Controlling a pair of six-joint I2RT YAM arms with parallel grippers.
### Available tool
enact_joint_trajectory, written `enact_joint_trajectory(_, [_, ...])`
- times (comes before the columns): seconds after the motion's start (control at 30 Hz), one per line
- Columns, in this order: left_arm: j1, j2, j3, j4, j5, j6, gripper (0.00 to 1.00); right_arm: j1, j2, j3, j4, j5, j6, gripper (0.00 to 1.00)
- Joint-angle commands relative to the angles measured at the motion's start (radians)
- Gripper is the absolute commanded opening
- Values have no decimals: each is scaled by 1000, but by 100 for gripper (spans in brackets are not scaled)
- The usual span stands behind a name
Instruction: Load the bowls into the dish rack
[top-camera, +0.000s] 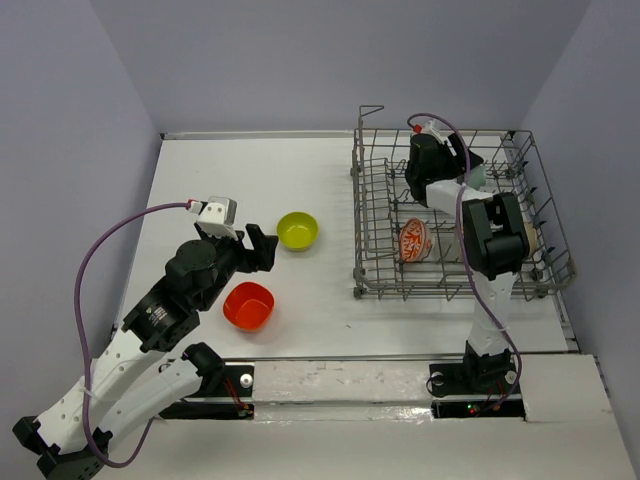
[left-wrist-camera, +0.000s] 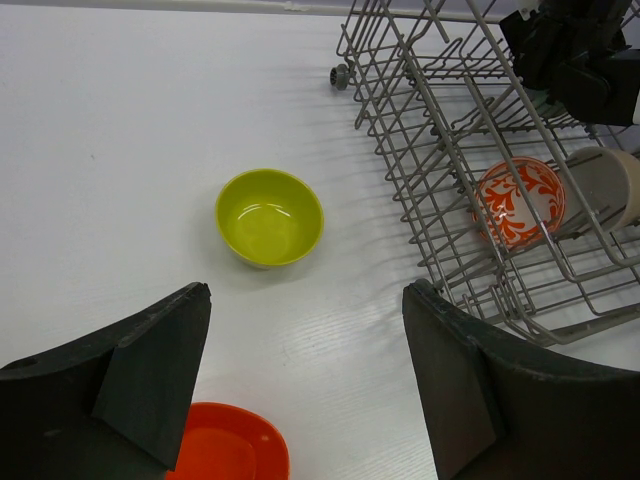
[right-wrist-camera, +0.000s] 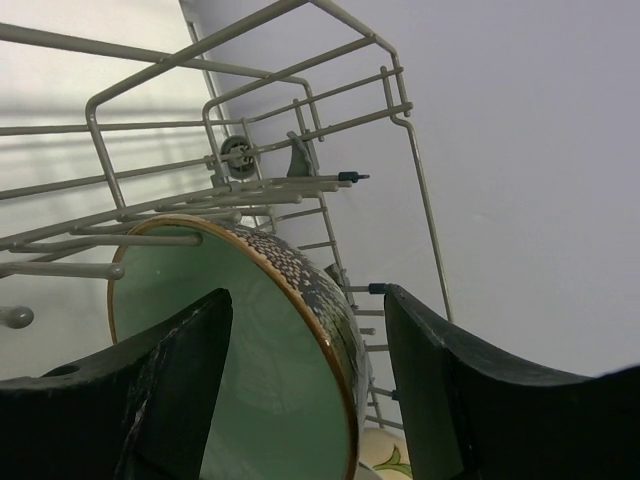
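Note:
The lime-yellow bowl (left-wrist-camera: 270, 217) still sits upright outside the rack. My left gripper should next go outward and down to close on the lime-yellow bowl's rim side farthest from the rack (left-wrist-camera: 219, 222).
The grey wire dish rack (top-camera: 455, 275) stands at the right. A white bowl with red patterning (top-camera: 415, 241) stands on edge in it, also seen in the left wrist view (left-wrist-camera: 520, 200), with a cream bowl (left-wrist-camera: 610, 185) beside it. My right gripper (right-wrist-camera: 308, 292) is open inside the rack's far end (top-camera: 437, 160). Its fingers straddle the rim of a pale teal bowl (right-wrist-camera: 220, 350) with a dark speckled outside, leaning on the tines. My left gripper (left-wrist-camera: 308, 290) is open and empty over the table, between the lime-yellow bowl (left-wrist-camera: 270, 217) and the orange-red bowl (left-wrist-camera: 225, 450).
The rack's tall wire sides (right-wrist-camera: 150, 90) and tines surround my right gripper. A small wheel (left-wrist-camera: 341, 75) sits at the rack's corner. The lime bowl (top-camera: 297, 230) and orange bowl (top-camera: 249, 305) sit left of the rack on the white table (top-camera: 220, 170).

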Motion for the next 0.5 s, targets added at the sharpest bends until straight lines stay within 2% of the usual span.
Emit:
enact_joint_trajectory(0.0, [4, 1, -10, 35, -4, 17, 87, -4, -85, 76, -89, -7, 123, 68])
enact_joint_trajectory(0.2, [6, 8, -10, 33, -18, 17, 87, -4, -135, 134, -317, -80, 297, 68])
enact_joint_trajectory(0.47, [18, 24, -10, 29, -38, 13, 87, -4, -175, 231, -606, -269, 564, 70])
